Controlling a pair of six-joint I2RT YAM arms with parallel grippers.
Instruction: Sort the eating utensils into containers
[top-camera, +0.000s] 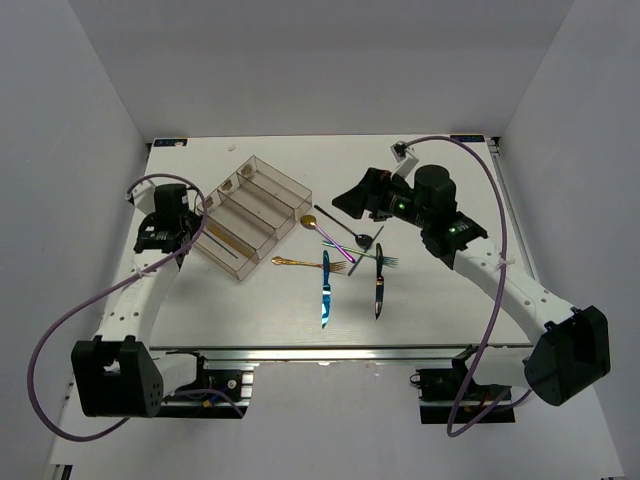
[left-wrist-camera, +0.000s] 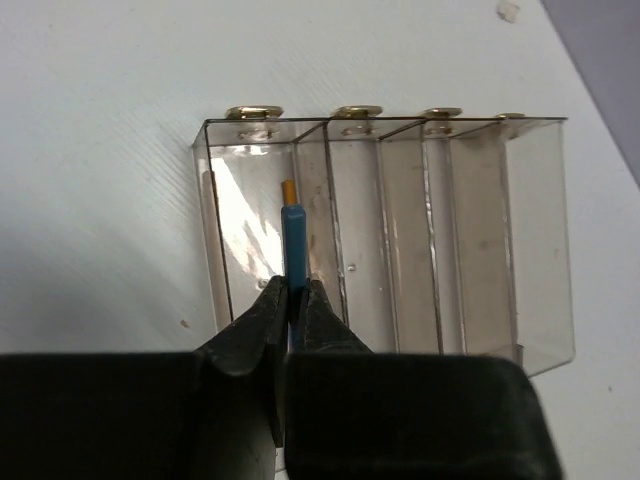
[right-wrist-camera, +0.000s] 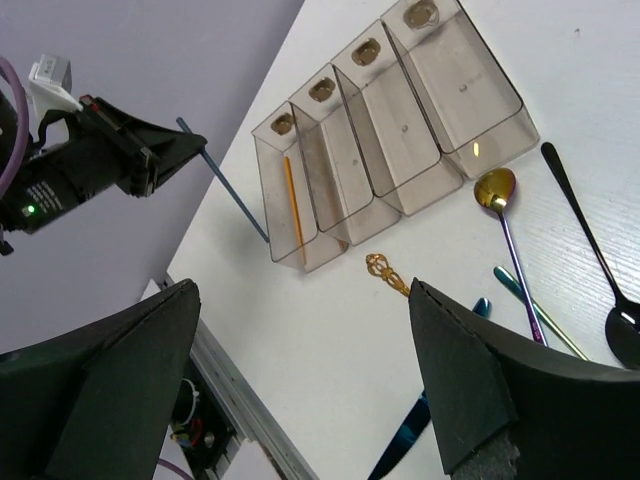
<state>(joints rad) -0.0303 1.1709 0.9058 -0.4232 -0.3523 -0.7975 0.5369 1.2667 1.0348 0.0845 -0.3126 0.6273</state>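
Observation:
The matching orange-gold chopstick is already inside the tray's end section (top-camera: 225, 241) (left-wrist-camera: 262, 228), so the robot's left gripper will next lower the blue chopstick and let go of it there.
The clear four-compartment tray (top-camera: 283, 192) stands at the back left, and also shows in the left wrist view (left-wrist-camera: 470, 230) and the right wrist view (right-wrist-camera: 455, 95). My left gripper (left-wrist-camera: 293, 285) is shut on a blue chopstick (left-wrist-camera: 295, 245) and holds it over the tray's end compartment, where an orange-gold chopstick (right-wrist-camera: 293, 205) lies. My right gripper (right-wrist-camera: 303, 288) is open and empty, above the table near the loose utensils. These are a gold-bowled spoon (top-camera: 309, 221), a black spoon (top-camera: 345, 230), a gold fork (top-camera: 300, 262), a blue knife (top-camera: 325, 290) and a dark knife (top-camera: 380, 290).
A rainbow-green fork (top-camera: 378, 257) lies crossed with other utensils at mid-table. The left arm's cable (top-camera: 60, 330) loops at the left. The table's near edge rail (top-camera: 330, 350) runs in front of the arm bases.

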